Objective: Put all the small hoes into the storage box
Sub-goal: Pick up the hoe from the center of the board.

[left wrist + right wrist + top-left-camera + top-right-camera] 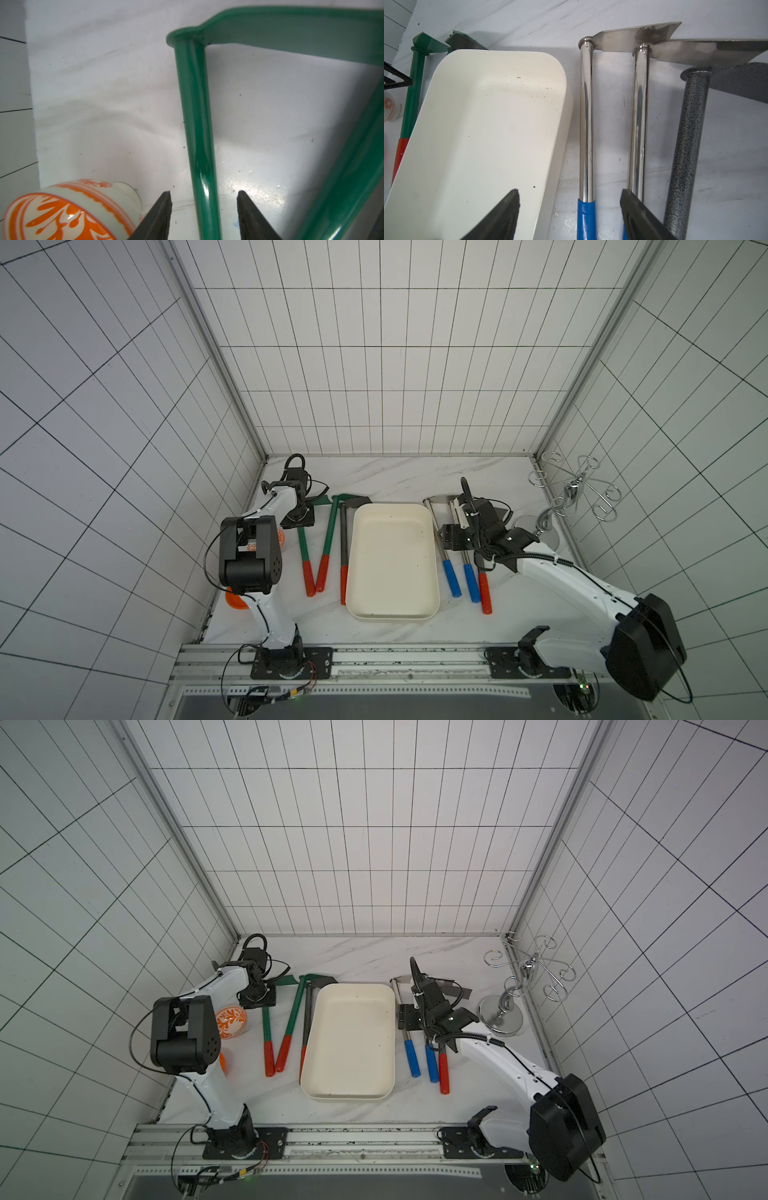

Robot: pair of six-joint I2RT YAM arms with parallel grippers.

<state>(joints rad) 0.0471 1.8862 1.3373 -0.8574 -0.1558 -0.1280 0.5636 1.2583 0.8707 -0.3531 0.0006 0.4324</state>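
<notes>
The small hoe's green handle (302, 536) (200, 160) is beside the bowl, below my open fingers and in line with the gap between them. My left gripper needs to go down around the handle next and close.
The cream-white storage box (392, 568) (349, 1044) (483, 124) lies mid-table and holds nothing. Three small hoes lie on each side of it. My left gripper (300, 526) (204, 194) is open, its fingers either side of the leftmost green hoe's shaft (302, 543) (195, 104) without touching it. A second green hoe (329, 531) and a dark grey one (343, 539) lie beside it. My right gripper (446, 537) (570, 192) is open above the chrome, blue-gripped hoe (451, 577) (586, 124) nearest the box. Another chrome hoe (638, 124) and a speckled grey one (687, 135) lie beyond.
An orange-patterned white bowl (230, 1022) (68, 212) stands close to my left gripper, by the left wall. An orange object (236, 601) sits partly behind the left arm. A chrome wire stand (575, 493) occupies the back right corner.
</notes>
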